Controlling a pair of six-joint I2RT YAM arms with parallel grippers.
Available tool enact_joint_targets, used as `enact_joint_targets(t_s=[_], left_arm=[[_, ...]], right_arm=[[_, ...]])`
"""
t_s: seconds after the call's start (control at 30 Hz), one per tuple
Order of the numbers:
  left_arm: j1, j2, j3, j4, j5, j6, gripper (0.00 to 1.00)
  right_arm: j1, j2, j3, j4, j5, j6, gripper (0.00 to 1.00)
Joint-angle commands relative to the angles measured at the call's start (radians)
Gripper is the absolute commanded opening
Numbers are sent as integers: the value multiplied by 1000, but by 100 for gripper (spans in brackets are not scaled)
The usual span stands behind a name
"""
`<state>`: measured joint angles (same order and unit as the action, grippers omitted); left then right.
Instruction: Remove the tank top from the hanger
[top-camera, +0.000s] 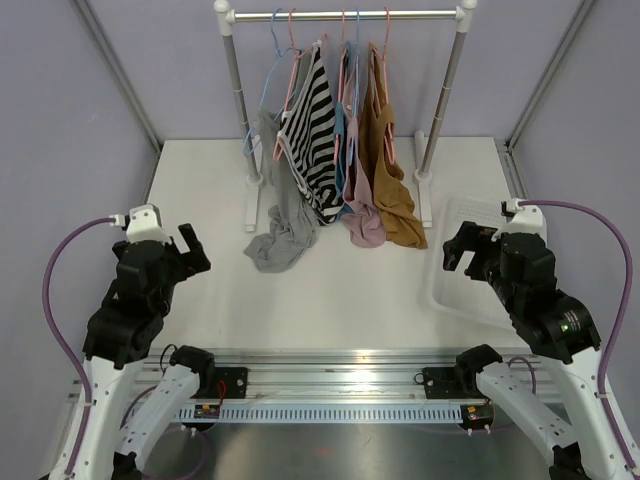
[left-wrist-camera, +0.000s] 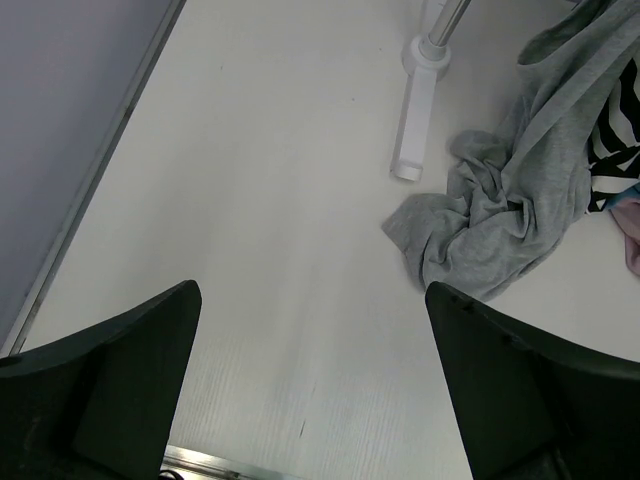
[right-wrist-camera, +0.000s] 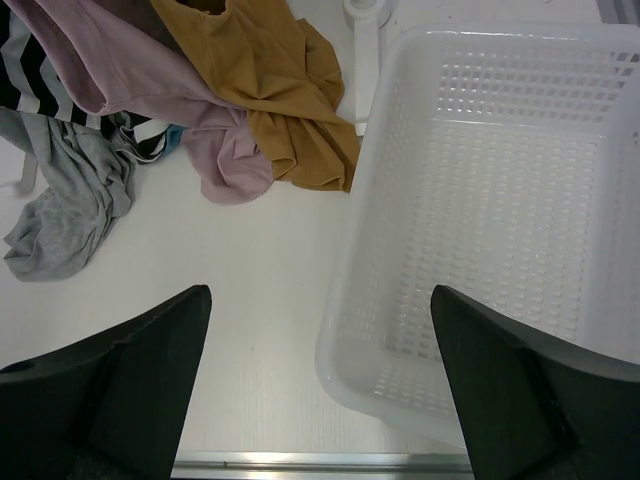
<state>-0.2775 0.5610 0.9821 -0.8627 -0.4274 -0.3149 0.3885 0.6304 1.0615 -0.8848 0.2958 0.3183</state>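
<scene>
The blue hanger's sloping wire (top-camera: 266, 88) by the grey top is above and outward of my left gripper, which will rise outward and close on it next.
Several tank tops hang on hangers from a rail (top-camera: 350, 15) at the back: a grey one (top-camera: 283, 225) trailing onto the table, a black-and-white striped one (top-camera: 318, 130), a pink one (top-camera: 362, 215) and a mustard one (top-camera: 395, 195). The hangers (top-camera: 290, 45) are pink and blue. My left gripper (top-camera: 190, 248) is open and empty, raised at the left, well short of the clothes. My right gripper (top-camera: 462, 250) is open and empty at the right, over the near corner of the basket. The grey top shows in the left wrist view (left-wrist-camera: 510, 210).
A white perforated basket (right-wrist-camera: 560, 60) lies on the table at the right, next to the rack's right foot. The rack's left foot (left-wrist-camera: 415, 120) stands beside the grey top. Grey walls close the sides and back.
</scene>
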Motion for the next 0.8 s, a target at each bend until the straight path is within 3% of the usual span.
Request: enact_joint_targets(t_s=[0.0,0.13,0.3,0.47,0.57,0.7,0.77], left_arm=[[-3,27,65,42,25,-3,99],[-3,88,148,39,100,5,99],[-3,267,405,37,258,28,99],[-5,535,663,45,412,42,99],[-6,670,750,157,502,72,99],[-9,859,920,194,513,138,98],[-15,933,1030,183,497,187,92]], right_arm=[[10,-11,2,58,-15,4,99],[9,-43,-30,127,-153,-5,100],[9,-77,-80,220,-372,5,99],[10,-98,-87,233,-412,36,99],[9,-98,-93,241,-446,47,99],[9,-98,-109,260,-514,61,100],[9,-100,-115,264,-538,71,100]])
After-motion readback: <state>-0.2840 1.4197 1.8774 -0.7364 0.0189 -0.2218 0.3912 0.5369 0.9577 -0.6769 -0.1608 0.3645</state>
